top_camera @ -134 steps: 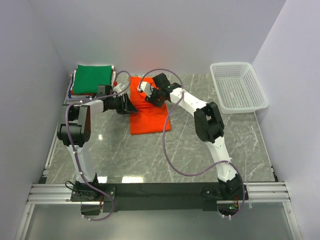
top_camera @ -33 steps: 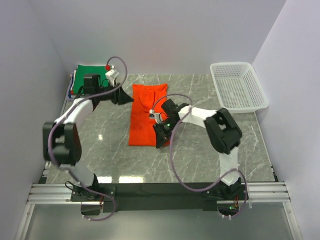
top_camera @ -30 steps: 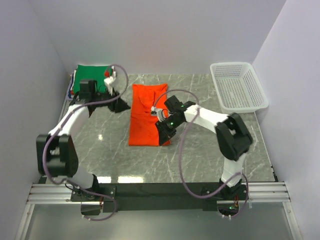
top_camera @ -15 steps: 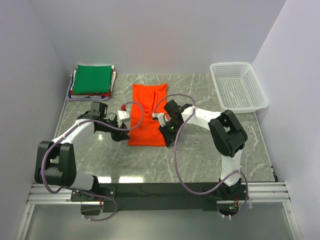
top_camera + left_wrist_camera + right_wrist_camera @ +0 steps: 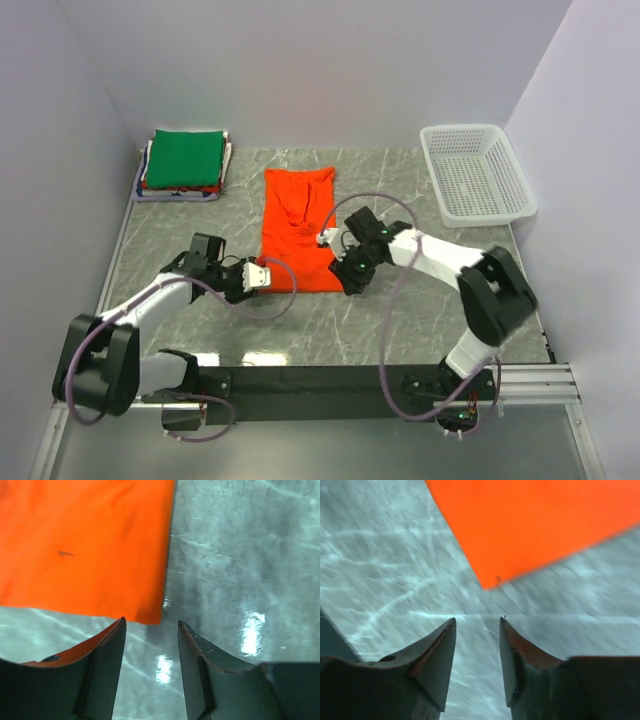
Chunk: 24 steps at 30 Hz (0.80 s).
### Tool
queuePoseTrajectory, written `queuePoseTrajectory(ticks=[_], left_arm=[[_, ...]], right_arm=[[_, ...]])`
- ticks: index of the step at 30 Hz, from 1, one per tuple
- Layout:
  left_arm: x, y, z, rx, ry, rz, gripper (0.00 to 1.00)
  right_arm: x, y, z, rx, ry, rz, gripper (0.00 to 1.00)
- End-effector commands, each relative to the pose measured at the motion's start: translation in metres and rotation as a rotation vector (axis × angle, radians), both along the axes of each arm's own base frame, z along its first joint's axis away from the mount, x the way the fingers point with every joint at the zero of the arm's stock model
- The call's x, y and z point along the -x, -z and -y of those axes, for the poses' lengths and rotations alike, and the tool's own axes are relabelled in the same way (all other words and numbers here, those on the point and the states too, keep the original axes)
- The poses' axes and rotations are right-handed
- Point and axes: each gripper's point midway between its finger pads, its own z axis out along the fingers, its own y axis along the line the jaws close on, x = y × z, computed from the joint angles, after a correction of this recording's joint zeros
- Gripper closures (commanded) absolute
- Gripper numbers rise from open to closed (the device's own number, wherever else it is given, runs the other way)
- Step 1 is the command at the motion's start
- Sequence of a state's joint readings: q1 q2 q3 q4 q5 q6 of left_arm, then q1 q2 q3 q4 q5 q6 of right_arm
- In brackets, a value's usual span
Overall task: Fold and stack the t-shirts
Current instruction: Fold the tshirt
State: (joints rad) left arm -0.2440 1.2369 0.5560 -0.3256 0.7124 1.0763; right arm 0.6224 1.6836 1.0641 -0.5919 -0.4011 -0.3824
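Observation:
Next, my right gripper needs to lower to the left in the top view onto the orange t-shirt's nearest corner, since that corner lies below and ahead of its open fingers.
A bright orange t-shirt lies flat mid-table as a long folded strip. A stack of folded t-shirts with a green one on top sits at the far left. My left gripper is low by the orange shirt's near left corner, open, with bare table between its fingers; the shirt corner lies just past the tips. My right gripper is open at the near right corner, the orange corner a little ahead of its tips and apart from them.
A white lattice basket stands at the far right. Grey marble table spreads around the shirt. Purple cables loop off both arms above the table. White walls close in on the left, back and right.
The left arm swung along the orange shirt's left edge to its near left corner. The right gripper slid off the shirt toward its near right corner.

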Motion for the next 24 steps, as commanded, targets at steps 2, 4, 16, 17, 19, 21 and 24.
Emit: queuePoseTrajectory(ticks=[2,4,16,17,19,21,24], left_arm=[[-0.009,-0.014,0.004,-0.015,0.102,0.242,0.48],[-0.007,-0.014,0.007,-0.028,0.146,0.284,0.49],[0.003,0.011,0.009,-0.082,0.203,0.264,0.53],[0.000,0.010,0.010,-0.079,0.199,0.277,0.53],[-0.001,0.013,0.009,-0.094,0.212,0.277,0.54],[-0.001,0.016,0.007,-0.107,0.210,0.267,0.54],[-0.004,0.017,0.008,-0.114,0.223,0.273,0.55]], right_arm=[[-0.045,-0.038,-0.003,-0.020,-0.182,0.468,0.51],[-0.042,-0.028,0.002,0.013,-0.247,0.542,0.50],[-0.015,-0.012,-0.037,-0.044,-0.524,0.697,0.50],[-0.014,-0.009,-0.038,-0.038,-0.533,0.687,0.50],[-0.013,-0.001,-0.037,-0.020,-0.561,0.670,0.51],[-0.012,0.000,-0.038,-0.007,-0.572,0.657,0.53],[-0.009,0.008,-0.035,0.027,-0.608,0.606,0.55]])
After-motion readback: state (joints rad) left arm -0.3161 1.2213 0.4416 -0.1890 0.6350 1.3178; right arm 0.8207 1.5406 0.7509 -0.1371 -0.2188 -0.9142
